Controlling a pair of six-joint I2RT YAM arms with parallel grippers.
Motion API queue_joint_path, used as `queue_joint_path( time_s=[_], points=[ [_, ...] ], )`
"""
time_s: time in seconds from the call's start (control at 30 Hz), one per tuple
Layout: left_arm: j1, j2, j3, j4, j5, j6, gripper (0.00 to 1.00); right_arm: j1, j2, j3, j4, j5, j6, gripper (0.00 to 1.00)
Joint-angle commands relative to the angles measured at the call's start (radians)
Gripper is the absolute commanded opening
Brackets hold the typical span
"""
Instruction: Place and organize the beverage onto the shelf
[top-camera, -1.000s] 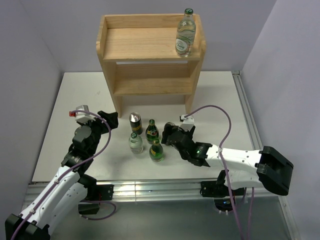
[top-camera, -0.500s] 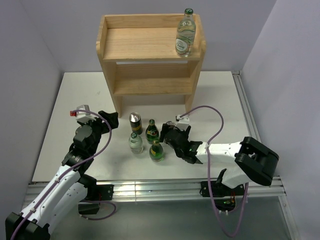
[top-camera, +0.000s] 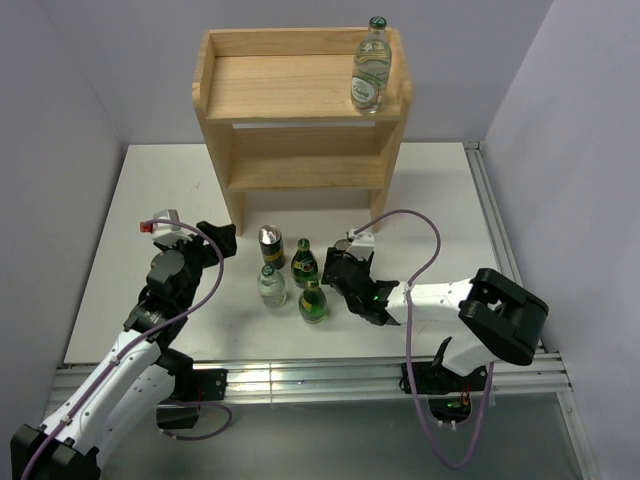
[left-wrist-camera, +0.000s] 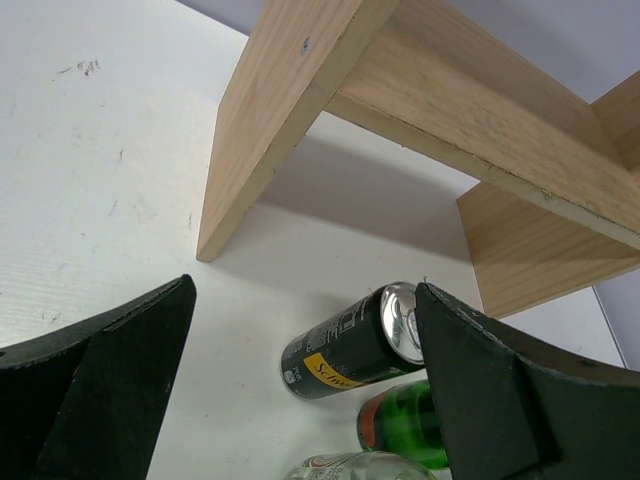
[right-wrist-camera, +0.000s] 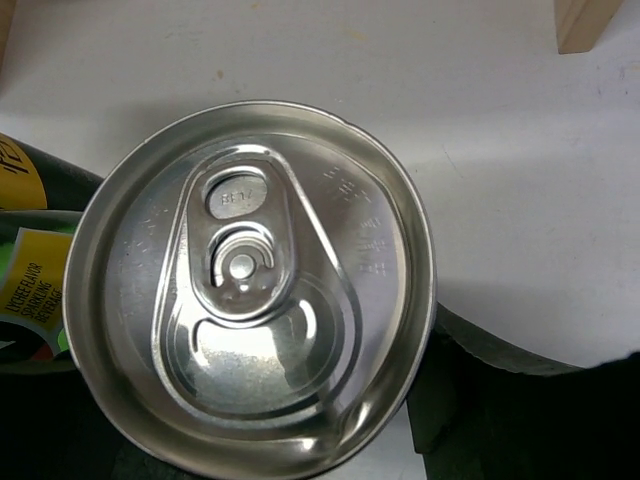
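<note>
The robot's right gripper will next lift the can outward and let go of it on the lower board's bare end (top-camera: 359, 168) under the glass bottle, which lies above and outward of the gripper.
The wooden shelf (top-camera: 300, 90) stands at the back, and one clear glass bottle (top-camera: 370, 70) is on the right of its top board. On the table in front are a dark can (top-camera: 271, 245), two dark green bottles (top-camera: 304, 263) (top-camera: 314, 300) and a clear bottle (top-camera: 271, 286). My right gripper (top-camera: 345, 268) is just right of this group. It is shut on a second can, whose silver top (right-wrist-camera: 250, 290) fills the right wrist view. My left gripper (top-camera: 215, 240) stands open to the left of the dark can (left-wrist-camera: 360, 345), holding nothing.
The shelf's right leg (right-wrist-camera: 585, 20) is just beyond the held can. A dark green bottle's label (right-wrist-camera: 30, 290) sits close against the can's left side. The shelf's lower board (top-camera: 300, 172) is bare. Grey walls close in both sides of the white table (top-camera: 450, 200).
My right gripper has shifted slightly left toward the bottles and closed on the can. The left arm and the other drinks have not moved.
</note>
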Motion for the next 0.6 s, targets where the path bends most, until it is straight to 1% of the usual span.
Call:
queue_joint_path(
  time_s=[0.0, 0.07, 0.13, 0.17, 0.2, 0.27, 0.33, 0.37, 0.43, 0.47, 0.5, 0.57],
  points=[
    [-0.005, -0.009, 0.010, 0.038, -0.009, 0.024, 0.98, -0.003, -0.021, 0.064, -0.020, 0.033, -0.008, 0.46],
    [-0.005, -0.013, 0.011, 0.032, -0.013, 0.027, 0.99, -0.002, -0.057, 0.086, -0.086, 0.041, -0.014, 0.43],
    [-0.005, -0.014, 0.011, 0.032, -0.013, 0.027, 0.99, 0.000, -0.093, 0.127, -0.140, 0.062, -0.023, 0.37],
    [-0.005, -0.014, 0.010, 0.032, -0.011, 0.027, 0.99, 0.002, -0.135, 0.161, -0.193, 0.073, -0.037, 0.35],
    [-0.003, -0.016, 0.010, 0.034, -0.011, 0.026, 0.98, 0.002, -0.157, 0.178, -0.217, 0.090, -0.044, 0.30],
    [-0.005, -0.016, 0.008, 0.034, -0.011, 0.024, 0.99, 0.002, -0.212, 0.242, -0.290, 0.110, -0.080, 0.24],
    [-0.005, -0.019, 0.008, 0.034, -0.008, 0.023, 0.98, 0.002, -0.251, 0.293, -0.353, 0.139, -0.121, 0.20],
    [-0.005, -0.020, 0.007, 0.032, -0.008, 0.023, 0.99, 0.002, -0.259, 0.340, -0.369, 0.147, -0.135, 0.16],
    [-0.005, -0.025, 0.005, 0.032, -0.006, 0.023, 0.99, 0.000, -0.272, 0.383, -0.389, 0.171, -0.193, 0.11],
    [-0.005, -0.026, 0.004, 0.031, -0.006, 0.021, 0.98, -0.002, -0.279, 0.429, -0.395, 0.187, -0.210, 0.03],
    [-0.003, -0.028, 0.004, 0.031, -0.008, 0.021, 0.98, -0.003, -0.276, 0.449, -0.401, 0.197, -0.222, 0.00],
    [-0.003, -0.032, 0.000, 0.029, -0.005, 0.020, 0.98, -0.024, -0.263, 0.509, -0.404, 0.201, -0.279, 0.00]
  ],
)
